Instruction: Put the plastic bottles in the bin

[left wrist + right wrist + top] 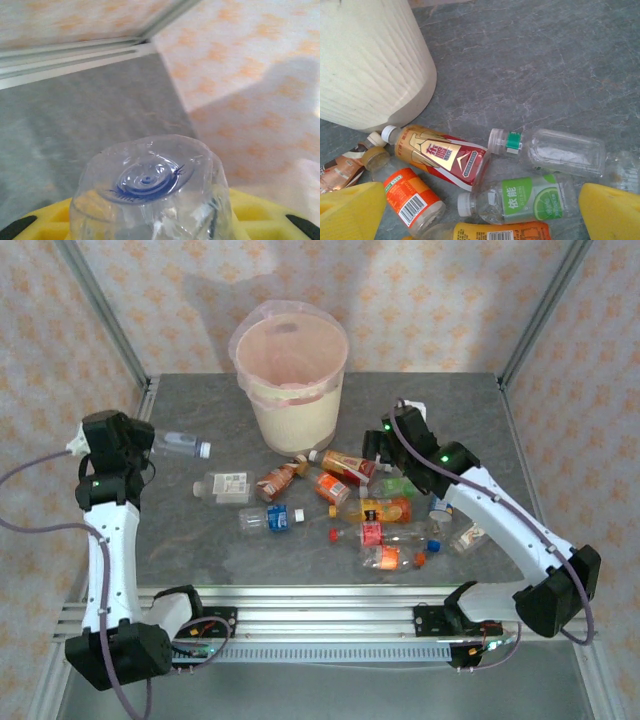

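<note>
I should raise my left gripper next and carry the clear bottle outward over the bin's opening (291, 352) to release it, as the bin's rim is high above the tabletop.
My left gripper (152, 445) (150, 227) is at the table's left side, shut on a clear bottle (182, 445) whose white cap points right. That bottle's crumpled base (147, 180) sits between the yellow fingers (45, 222). The cream-white bin (290, 370) (370, 60) with its pink liner stands at the back centre. My right gripper (385, 445) (480, 215) hangs open over the bottle pile. A green lime-label bottle (530, 200) lies between its fingers (350, 210). Near it lie a red-gold bottle (437, 155) (345, 465), a clear green-banded bottle (560, 150) and an orange-label bottle (410, 200).
More bottles lie in front of the bin: a clear one (222, 487), a brown one (278, 480), a blue-label one (268, 520), a yellow-orange one (385, 510), a red-label one (380, 533). Patterned walls and metal posts close in the table (200, 550).
</note>
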You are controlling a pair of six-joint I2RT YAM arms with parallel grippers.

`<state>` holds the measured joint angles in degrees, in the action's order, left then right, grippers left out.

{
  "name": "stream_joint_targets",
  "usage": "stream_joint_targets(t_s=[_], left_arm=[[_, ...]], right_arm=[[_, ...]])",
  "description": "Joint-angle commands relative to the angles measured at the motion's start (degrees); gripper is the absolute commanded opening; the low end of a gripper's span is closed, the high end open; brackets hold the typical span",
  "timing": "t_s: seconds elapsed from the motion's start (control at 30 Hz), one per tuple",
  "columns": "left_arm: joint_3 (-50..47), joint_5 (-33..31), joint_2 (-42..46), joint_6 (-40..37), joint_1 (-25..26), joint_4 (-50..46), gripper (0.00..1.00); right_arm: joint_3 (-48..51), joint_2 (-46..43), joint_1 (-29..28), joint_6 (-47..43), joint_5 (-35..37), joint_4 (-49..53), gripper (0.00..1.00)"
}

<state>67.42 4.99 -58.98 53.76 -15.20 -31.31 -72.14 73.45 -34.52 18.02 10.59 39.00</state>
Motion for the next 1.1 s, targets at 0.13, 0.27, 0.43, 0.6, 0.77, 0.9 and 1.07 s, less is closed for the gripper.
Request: stream_joint_targets(t_s=[0.13,0.27,0.43,0.6,0.77,0.9,1.07], left_arm=[[15.7,-5.6,-7.9,-3.3,10.8,6.9,0.37],[24.2,-7.9,-14.5,-5.9,15.3,10.3,0.37],[37.3,-7.7,-25.0,-10.2,19.6,10.8,0.36],[49.4,-5.3,-35.8,-15.4,22.3,9.6,0.35],[60.6,-3.5,-45.3,-25.4,24.8,7.2,0.35],[68.3,-1.9,-52.5,-33.7,27.0,4.3,0.35],[72.5,-2.6,-58.3,-41.5,29.5,1.3,0.35]], right_arm=[[3.2,-3.3,-0.1,2.2,-1.2,-3.9,0.99],[4.0,-3.8,-0.1,2.3,-3.1,-4.8,0.99],[3.7,-3.3,-0.1,4.1,-1.6,-3.8,0.99],[3.2,-2.6,-0.1,4.3,-3.3,-2.9,0.99],[3.8,-2.0,-0.1,4.9,-6.2,-4.2,0.99],[3.6,-0.6,-0.1,6.3,-6.5,-3.9,0.99],[4.4,-0.3,-0.1,8.4,-5.8,-4.4,0.99]])
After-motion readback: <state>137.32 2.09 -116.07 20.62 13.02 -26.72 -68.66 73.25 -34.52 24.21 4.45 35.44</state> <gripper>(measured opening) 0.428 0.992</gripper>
